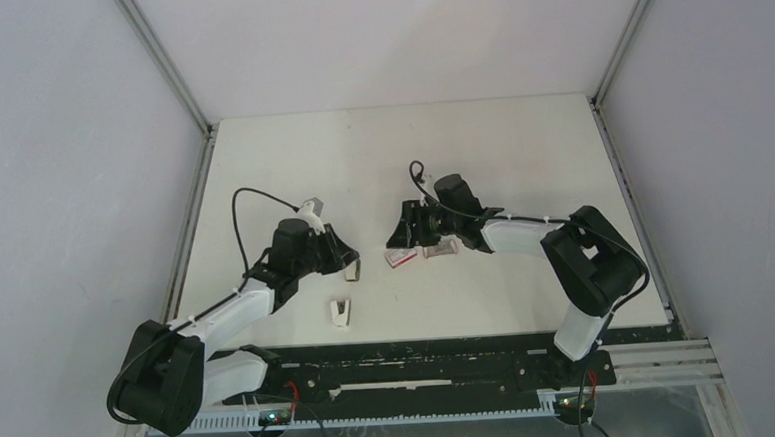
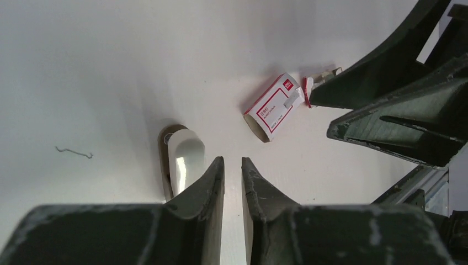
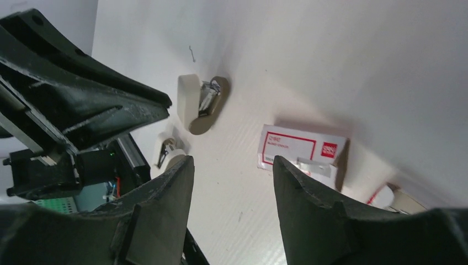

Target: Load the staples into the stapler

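The metal inside shows on the beige base of the stapler piece (image 1: 353,272) (image 3: 217,105). I will bring my open right gripper back past the box and close it on that base.
Two staplers lie on the table. A white and beige piece (image 2: 179,160) sits just left of my left gripper's fingers (image 2: 207,182); it also shows in the right wrist view (image 3: 198,102) and the top view (image 1: 352,270). A second white piece (image 1: 340,313) (image 3: 165,150) lies nearer the front edge. The staples, a short silvery strip (image 3: 314,165) (image 2: 287,102), rest on the red-and-white box (image 1: 399,259). My left gripper (image 2: 232,161) (image 1: 349,258) is almost shut with a thin gap and holds nothing. My right gripper (image 3: 232,165) (image 1: 396,236) is open and empty beside the box.
A torn red-and-white flap or inner tray (image 1: 440,249) (image 3: 386,196) lies right of the box, under my right gripper. A loose bent staple wire (image 2: 73,150) lies on the white table (image 1: 500,152). The two grippers face each other closely.
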Controlling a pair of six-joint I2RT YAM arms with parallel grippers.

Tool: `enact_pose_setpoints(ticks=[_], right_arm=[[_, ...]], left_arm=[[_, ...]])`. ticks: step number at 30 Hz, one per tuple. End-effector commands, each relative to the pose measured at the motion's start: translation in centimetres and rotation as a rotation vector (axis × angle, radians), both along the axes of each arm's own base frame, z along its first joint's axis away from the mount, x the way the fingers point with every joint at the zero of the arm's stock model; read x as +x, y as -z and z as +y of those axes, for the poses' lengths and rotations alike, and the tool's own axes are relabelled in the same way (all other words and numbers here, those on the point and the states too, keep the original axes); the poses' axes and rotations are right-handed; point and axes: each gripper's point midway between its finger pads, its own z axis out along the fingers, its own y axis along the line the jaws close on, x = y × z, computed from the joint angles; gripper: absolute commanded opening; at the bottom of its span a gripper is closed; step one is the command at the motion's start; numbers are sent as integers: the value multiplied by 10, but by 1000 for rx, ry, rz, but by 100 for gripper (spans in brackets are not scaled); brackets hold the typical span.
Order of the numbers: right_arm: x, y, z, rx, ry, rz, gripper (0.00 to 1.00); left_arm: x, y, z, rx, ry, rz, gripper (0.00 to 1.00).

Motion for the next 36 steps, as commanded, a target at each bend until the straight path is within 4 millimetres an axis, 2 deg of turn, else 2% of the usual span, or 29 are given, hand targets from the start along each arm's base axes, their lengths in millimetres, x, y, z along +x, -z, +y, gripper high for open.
enact_pose_setpoints(ticks=[1, 3, 6, 10, 12, 16, 18, 24, 30, 31, 34, 36], right_arm=[[8, -20, 30, 63, 0, -1, 54], [6, -14, 35, 55, -4, 14, 54], [3, -8, 39, 54, -11, 35, 53], [0, -12, 37, 44, -24, 18, 53], [0, -14, 34, 29, -24, 2, 54], [0, -16, 25, -11, -11, -16, 54], [0, -16, 21, -27, -3, -23, 54], [-3, -20, 13, -39, 10, -36, 54], [-2, -23, 5, -72, 23, -61, 54], [-3, -23, 3, -78, 25, -59, 54], [-7, -24, -5, -85, 31, -46, 54], [-14, -27, -15, -71, 40, -29, 55]], left_arm=[[-8, 3, -3, -1, 52, -8, 21], [-9, 5, -2, 6, 53, -3, 23], [-8, 7, 2, 42, 51, -15, 32], [-4, 9, 12, 130, 32, -58, 53], [-3, 11, 11, 156, 43, -63, 61], [-2, 14, -4, 209, 106, -65, 66], [0, 18, -4, 271, 108, -62, 66], [5, 27, -4, 345, 106, -50, 49], [10, 28, -6, 380, 118, -60, 45], [11, 27, -6, 384, 121, -63, 40], [13, 22, -12, 389, 152, -90, 11], [11, 11, -22, 380, 209, -138, 4]])
